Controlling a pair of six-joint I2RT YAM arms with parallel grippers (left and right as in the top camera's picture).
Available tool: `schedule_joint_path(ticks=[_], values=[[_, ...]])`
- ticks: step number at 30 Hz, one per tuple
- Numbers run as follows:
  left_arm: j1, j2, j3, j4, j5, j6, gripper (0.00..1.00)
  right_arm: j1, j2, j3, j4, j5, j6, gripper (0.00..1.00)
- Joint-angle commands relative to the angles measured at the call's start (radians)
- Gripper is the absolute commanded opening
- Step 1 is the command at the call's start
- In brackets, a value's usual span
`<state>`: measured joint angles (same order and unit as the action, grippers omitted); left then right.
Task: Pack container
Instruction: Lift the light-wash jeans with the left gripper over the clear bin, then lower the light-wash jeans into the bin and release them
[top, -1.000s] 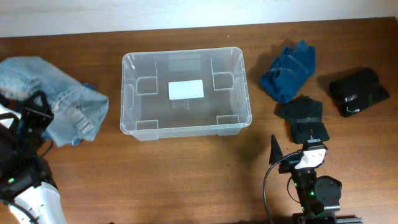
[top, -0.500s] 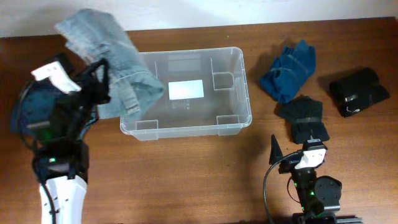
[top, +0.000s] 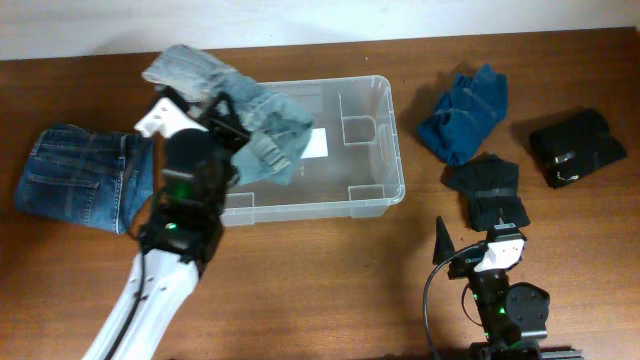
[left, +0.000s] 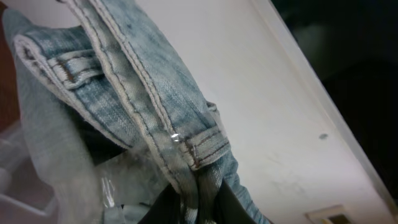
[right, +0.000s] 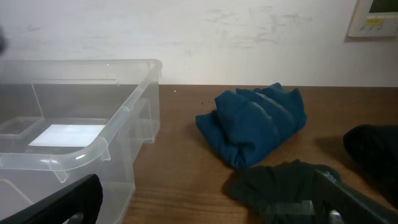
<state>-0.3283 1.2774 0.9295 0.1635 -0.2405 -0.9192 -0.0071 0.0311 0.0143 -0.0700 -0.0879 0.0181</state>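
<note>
The white label (top: 318, 143) is to the right of my left gripper in the overhead view, and the jeans overhang the container's rim. I should carry the jeans toward the label and release them.
The clear plastic container (top: 385, 150) stands at the table's middle, with a white label (top: 318, 143) on its base; it also shows in the right wrist view (right: 93, 146). My left gripper (top: 215, 118) is shut on light blue jeans (top: 262, 125) and holds them above the container's left half. In the left wrist view the jeans (left: 124, 112) hang pinched between the fingers (left: 196, 208). My right gripper (top: 470, 250) is open and empty at the front right, with a black garment (right: 292, 186) just ahead of its fingers (right: 205, 202).
Dark blue jeans (top: 75, 178) lie folded at the left. A blue garment (top: 463, 110), a black garment (top: 490, 190) and another black bundle (top: 578, 145) lie right of the container.
My left arm has swung right with the light blue jeans, from the table's left edge to over the container's left half. Dark blue jeans beneath are now uncovered. The right arm has not moved.
</note>
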Motion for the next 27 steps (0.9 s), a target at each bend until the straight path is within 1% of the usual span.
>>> schedule_joint_path(ticks=[1, 4, 5, 7, 10, 12, 16, 19, 22, 27], values=[[-0.069, 0.042, 0.042, 0.073, -0.075, -0.061, 0.01, -0.007, -0.005, -0.009, 0.000, 0.005, -0.003, 0.98], [-0.097, 0.068, 0.042, 0.090, -0.104, -0.076, 0.01, -0.007, -0.005, -0.009, 0.000, 0.005, -0.003, 0.98], [-0.102, 0.070, 0.042, 0.086, -0.126, -0.109, 0.01, -0.007, -0.005, -0.009, 0.000, 0.005, -0.003, 0.98], [-0.114, 0.074, 0.042, 0.066, -0.204, -0.242, 0.01, -0.007, -0.005, -0.009, 0.000, 0.005, -0.003, 0.98], [-0.125, 0.077, 0.042, 0.061, -0.282, -0.332, 0.01, -0.007, -0.005, -0.009, 0.000, 0.005, -0.003, 0.98], [-0.126, 0.086, 0.042, 0.060, -0.302, -0.353, 0.01, -0.007, -0.005, -0.009, 0.000, 0.005, -0.003, 0.98], [-0.128, 0.137, 0.042, 0.061, -0.333, -0.359, 0.01, -0.007, -0.005, -0.009, 0.000, 0.005, -0.003, 0.98], [-0.132, 0.182, 0.042, 0.063, -0.333, -0.421, 0.01, -0.007, -0.005, -0.009, 0.000, 0.005, -0.003, 0.98], [-0.137, 0.230, 0.042, 0.074, -0.333, -0.451, 0.01, -0.007, -0.005, -0.009, 0.000, 0.005, -0.003, 0.98], [-0.142, 0.262, 0.042, 0.082, -0.332, -0.457, 0.01, -0.007, -0.005, -0.009, 0.000, 0.005, -0.003, 0.98]])
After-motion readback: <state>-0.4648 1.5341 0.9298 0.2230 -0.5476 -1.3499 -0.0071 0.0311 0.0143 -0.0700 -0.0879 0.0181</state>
